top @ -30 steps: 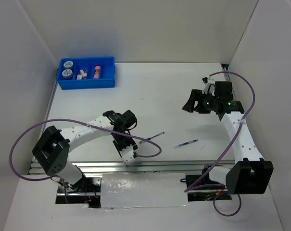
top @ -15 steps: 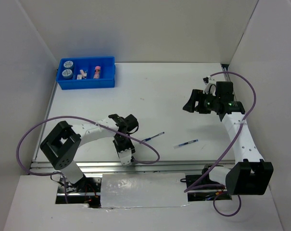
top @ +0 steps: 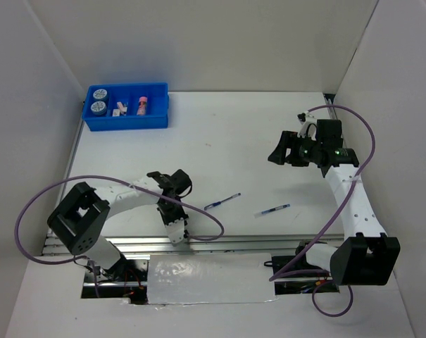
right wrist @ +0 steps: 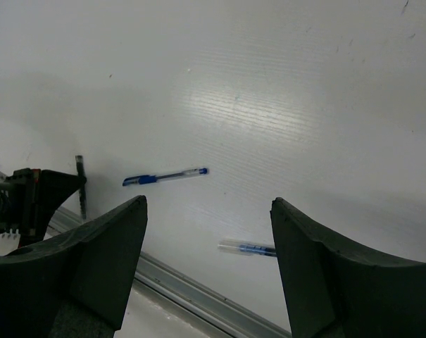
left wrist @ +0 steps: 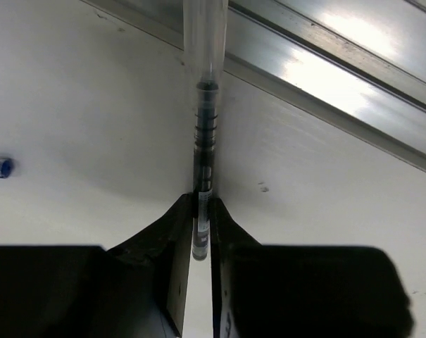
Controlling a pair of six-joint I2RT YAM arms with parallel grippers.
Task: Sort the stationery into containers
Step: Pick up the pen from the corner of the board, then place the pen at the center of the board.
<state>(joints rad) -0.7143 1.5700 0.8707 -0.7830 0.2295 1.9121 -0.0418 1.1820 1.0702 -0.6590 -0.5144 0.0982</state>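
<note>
My left gripper rises next, swings outward and releases the stick over the empty compartment beside the pink tube [top: 142,104], since that compartment lies outward of the gripper.
My left gripper [top: 177,232] [left wrist: 202,205] is shut on a thin dark stick with a clear end [left wrist: 204,120]. It holds the stick low over the table, pointing at the aluminium rail [left wrist: 325,77] at the near edge. Two thin blue pens lie on the table to its right, one [top: 222,201] [right wrist: 165,176] nearer to it and one [top: 272,210] [right wrist: 249,248] farther right. My right gripper [top: 277,154] [right wrist: 207,204] is open and empty, raised above the right side. The blue tray [top: 127,124] at the far left holds two tape rolls [top: 98,100], white erasers [top: 119,109] and a pink tube [top: 142,104].
White walls close in the table on the left, back and right. A purple cable [top: 205,229] loops from the left arm over the table near the rail. The rail [top: 227,243] runs along the near edge.
My left gripper has shifted a little to the left along the near edge, and its arm has swung with it. The pens and the right arm have not moved.
</note>
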